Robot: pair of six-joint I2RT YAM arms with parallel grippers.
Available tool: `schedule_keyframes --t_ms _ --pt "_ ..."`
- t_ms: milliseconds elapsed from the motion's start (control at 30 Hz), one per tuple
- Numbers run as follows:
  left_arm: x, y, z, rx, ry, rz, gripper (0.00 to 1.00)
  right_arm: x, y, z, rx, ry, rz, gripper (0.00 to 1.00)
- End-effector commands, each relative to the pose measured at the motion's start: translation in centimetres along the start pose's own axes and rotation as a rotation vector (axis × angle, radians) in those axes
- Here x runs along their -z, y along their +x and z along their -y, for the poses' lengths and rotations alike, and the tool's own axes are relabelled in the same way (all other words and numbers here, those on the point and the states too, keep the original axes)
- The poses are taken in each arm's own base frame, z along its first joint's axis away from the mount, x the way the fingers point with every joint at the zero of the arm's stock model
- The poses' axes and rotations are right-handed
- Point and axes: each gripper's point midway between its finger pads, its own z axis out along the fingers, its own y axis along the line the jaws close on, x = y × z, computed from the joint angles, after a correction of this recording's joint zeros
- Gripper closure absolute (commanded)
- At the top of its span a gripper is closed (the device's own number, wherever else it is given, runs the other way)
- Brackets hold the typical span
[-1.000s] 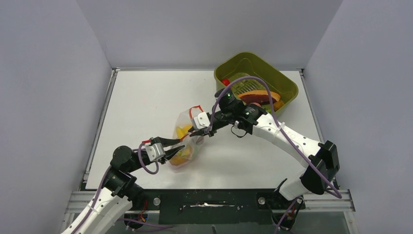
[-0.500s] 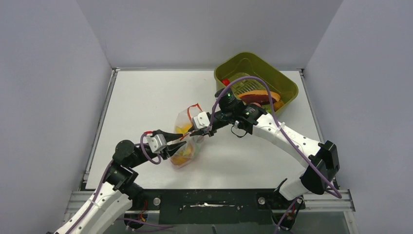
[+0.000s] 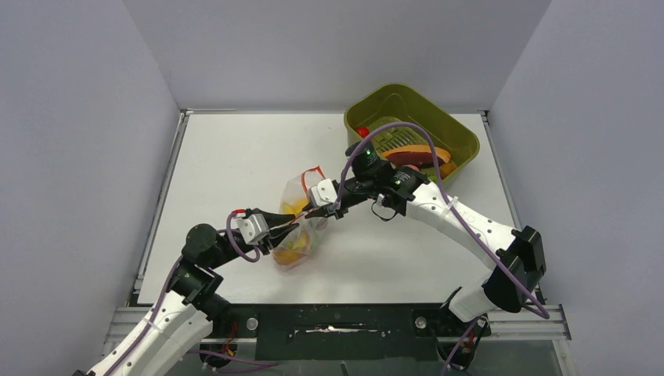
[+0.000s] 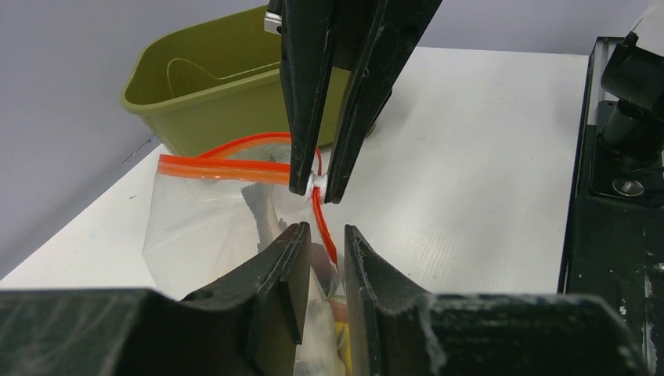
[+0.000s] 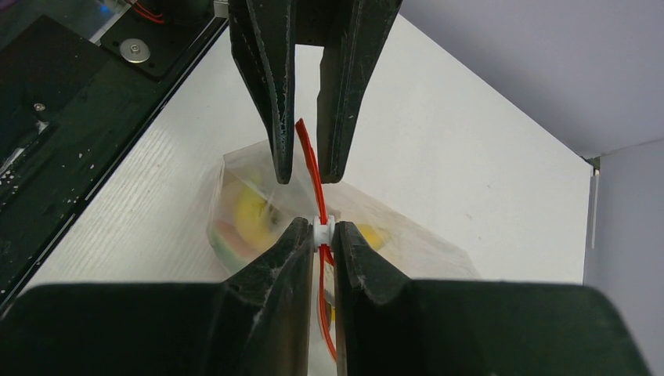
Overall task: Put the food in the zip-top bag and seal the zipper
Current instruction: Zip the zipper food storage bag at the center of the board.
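The opening of the bag is wide open, so my right gripper will next pull the slider outward toward the tub, to the zipper's far end (image 3: 318,169), which is outward of it, and release.
The clear zip-top bag (image 3: 301,239) lies mid-table with yellow food (image 3: 294,209) and other coloured pieces inside. Its red-orange zipper strip (image 4: 223,168) runs along the mouth. My right gripper (image 5: 322,227) is shut on the zipper's small white slider (image 5: 322,229); in the top view the right gripper (image 3: 307,211) is over the bag's mouth. My left gripper (image 4: 325,231) faces it with jaws slightly apart and the strip's end (image 4: 325,235) in the gap, not pinched. It also shows in the top view (image 3: 292,227).
An olive-green tub (image 3: 467,143) stands at the back right, holding a long orange and dark-red piece (image 3: 419,153), a red piece (image 3: 362,131) and other toys. It also shows behind the bag in the left wrist view (image 4: 203,86). Grey walls enclose the white table.
My left gripper has moved forward and up to the bag's mouth, so its jaws now straddle the strip's end. The right gripper and the bag have hardly moved.
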Motion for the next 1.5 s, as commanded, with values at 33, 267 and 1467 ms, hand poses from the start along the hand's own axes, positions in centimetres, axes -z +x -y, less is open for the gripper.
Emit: schedule_keyframes --t_ms 33,267,1467 --pt "-0.5 -3.1 -0.5 -0.061 -0.005 0.089 0.8 0.4 -2.6 1.1 0.077 0.027 0.055 1.0" --pt "-0.6 -2.8 -1.0 -0.062 -0.024 0.08 0.95 0.2 -2.9 1.1 0.071 0.02 0.06 1.0" --pt "3.2 -5.9 -4.5 -0.152 -0.252 -0.079 1.0 9.6 2.5 3.4 -0.039 0.21 -0.215 1.0"
